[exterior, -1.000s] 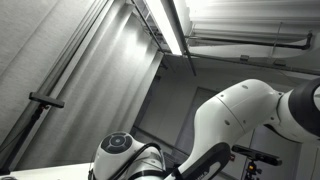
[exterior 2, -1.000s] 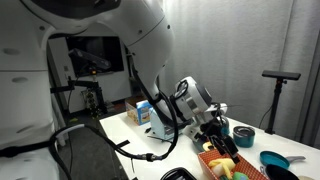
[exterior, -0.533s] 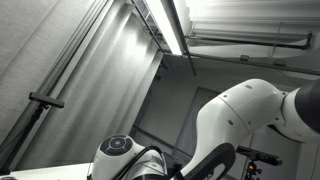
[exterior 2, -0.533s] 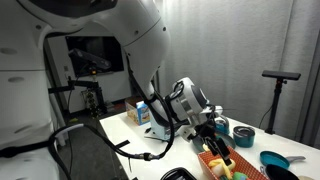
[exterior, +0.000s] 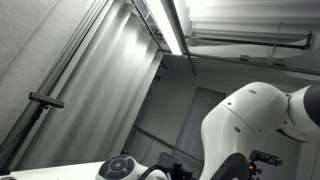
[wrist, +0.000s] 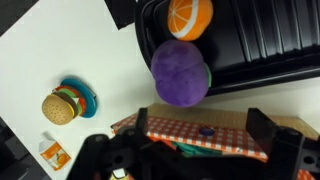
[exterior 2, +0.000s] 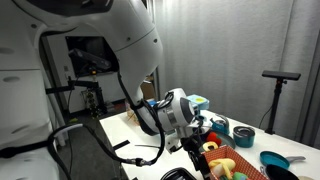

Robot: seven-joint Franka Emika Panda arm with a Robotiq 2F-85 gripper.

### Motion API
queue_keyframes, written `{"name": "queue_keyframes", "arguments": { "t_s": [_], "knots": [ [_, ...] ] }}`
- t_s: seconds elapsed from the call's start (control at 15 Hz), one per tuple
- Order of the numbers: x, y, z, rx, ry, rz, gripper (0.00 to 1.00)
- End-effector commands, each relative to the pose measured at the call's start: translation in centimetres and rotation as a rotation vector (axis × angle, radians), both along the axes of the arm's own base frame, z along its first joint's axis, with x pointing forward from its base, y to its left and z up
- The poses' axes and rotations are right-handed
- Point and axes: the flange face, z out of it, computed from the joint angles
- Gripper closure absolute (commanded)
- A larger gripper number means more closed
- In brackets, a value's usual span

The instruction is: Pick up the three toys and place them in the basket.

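Observation:
My gripper needs to move off the basket's lining next and go down around the purple plush toy [wrist: 180,72], because the purple plush toy is below it and toward the top in the wrist view.
In the wrist view my gripper [wrist: 200,124] is open and empty, its dark fingers [wrist: 265,130] on either side of the red-checked lining of the basket [wrist: 180,128] below it. Something teal lies under the cloth edge. Beyond it a purple plush toy [wrist: 180,72] rests on the rim of a black ribbed tray [wrist: 260,45], with an orange-slice toy [wrist: 188,16] inside the tray. A burger toy [wrist: 60,107] lies on a blue plate [wrist: 82,98] to the left. In an exterior view the gripper [exterior 2: 197,136] hangs low by the basket [exterior 2: 238,166].
A small carton [wrist: 50,153] stands on the white table [wrist: 60,50] near its edge. In an exterior view a teal pot [exterior 2: 243,133] and a teal frying pan sit behind the basket, and a stand [exterior 2: 277,76] rises at the back. The arm [exterior: 260,125] fills another view.
The arm has swung down and to the left in the exterior view, carrying the gripper from above the basket's middle to its near end. The jaws stay open.

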Motion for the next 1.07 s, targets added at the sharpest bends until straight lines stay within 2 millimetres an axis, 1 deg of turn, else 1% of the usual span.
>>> {"name": "queue_keyframes", "arguments": {
  "t_s": [0.0,0.27,0.47,0.8,1.0],
  "knots": [
    [-0.8,-1.5,-0.9,0.021,0.031,-0.008,0.0],
    [-1.8,-2.8,-2.6,0.035,0.073,-0.038,0.0],
    [-2.0,-3.6,-4.1,0.051,0.091,-0.029,0.0],
    [-1.0,-5.5,-5.7,0.11,0.033,-0.058,0.0],
    [-0.9,-6.7,-6.3,0.133,0.013,-0.077,0.0]
  ]
}}
